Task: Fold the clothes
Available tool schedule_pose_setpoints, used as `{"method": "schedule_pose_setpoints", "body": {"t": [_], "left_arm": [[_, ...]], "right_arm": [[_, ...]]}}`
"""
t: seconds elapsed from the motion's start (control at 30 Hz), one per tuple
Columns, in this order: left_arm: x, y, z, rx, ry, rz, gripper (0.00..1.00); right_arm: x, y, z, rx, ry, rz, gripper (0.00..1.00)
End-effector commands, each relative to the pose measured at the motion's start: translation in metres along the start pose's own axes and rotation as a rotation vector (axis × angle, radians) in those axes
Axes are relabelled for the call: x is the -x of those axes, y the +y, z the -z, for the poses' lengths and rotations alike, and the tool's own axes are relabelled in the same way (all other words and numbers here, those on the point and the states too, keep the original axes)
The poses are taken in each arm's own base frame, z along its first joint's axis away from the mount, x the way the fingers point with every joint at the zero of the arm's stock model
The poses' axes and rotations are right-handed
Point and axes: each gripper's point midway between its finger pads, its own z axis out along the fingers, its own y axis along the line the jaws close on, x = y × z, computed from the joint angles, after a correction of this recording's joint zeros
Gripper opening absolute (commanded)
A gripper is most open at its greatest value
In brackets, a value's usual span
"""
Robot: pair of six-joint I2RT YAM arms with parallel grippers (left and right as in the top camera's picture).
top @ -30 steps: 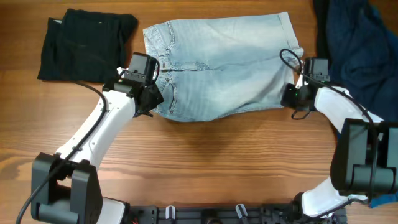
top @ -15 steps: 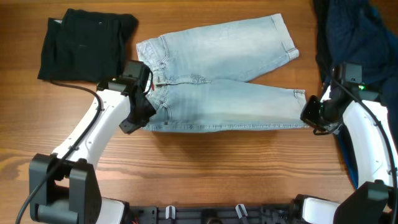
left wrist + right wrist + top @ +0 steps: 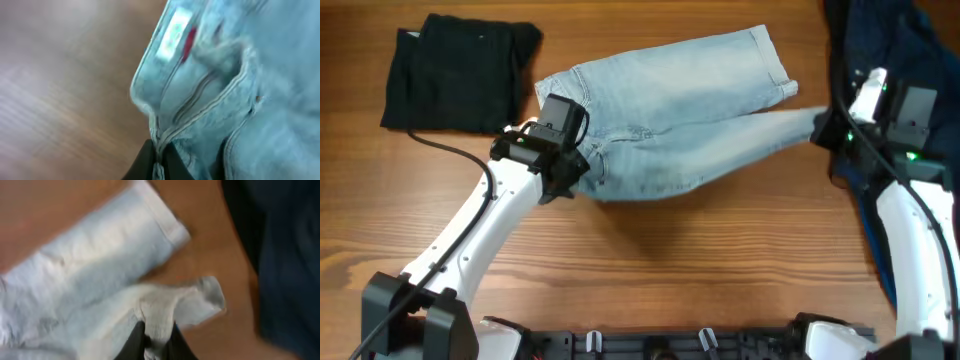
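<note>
The lifted hem needs to get over the far leg's cuff [image 3: 775,60], so my right gripper will carry it outward first and then let it go there.
The light-blue denim shorts [image 3: 670,110] lie across the middle of the table, waistband to the left, legs to the right. My left gripper [image 3: 565,170] is shut on the waistband at its near corner; in the left wrist view the denim [image 3: 215,85] is pinched between the black fingers [image 3: 159,165]. My right gripper [image 3: 835,128] is shut on the cuffed hem of the near leg and holds it lifted; the right wrist view shows the hem [image 3: 165,307] bunched between the fingers [image 3: 152,342]. The far leg's cuff [image 3: 775,60] lies flat.
A folded black garment [image 3: 455,70] lies at the back left. A dark navy garment [image 3: 905,60] lies heaped at the right edge, next to my right arm, and shows in the right wrist view [image 3: 285,255]. Bare wooden table [image 3: 670,270] lies in front of the shorts.
My right gripper lifted its end of the shorts' near edge. The near leg, flat half a second ago, now hangs raised toward the far leg.
</note>
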Motion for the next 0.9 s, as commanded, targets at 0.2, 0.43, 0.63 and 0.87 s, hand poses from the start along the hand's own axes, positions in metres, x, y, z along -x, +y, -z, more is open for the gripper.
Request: {"method": "schedule_pose_setpoints", "body": {"t": [0.2,0.43,0.63,0.87], "left_arm": [[0.089,-0.029,0.015,-0.12,-0.389,0.134,0.04],[0.146,-0.045,0.026,-0.224,-0.59,0.254,0.04],[0.164,-0.045,-0.016,-0.206,-0.605,0.289,0.05],[0.218,-0.046,-0.024,-0.305,-0.769,0.404,0.99]], "right_arm": [[0.059,0.044,-0.086,0.146,-0.246,0.126,0.04],[0.053,0.026,-0.142,0.089,-0.279,0.07,0.04],[0.072,0.026,-0.149,0.085,-0.387,0.073,0.04],[0.087,0.027,-0.169,0.133,-0.534,0.08,0.99]]}}
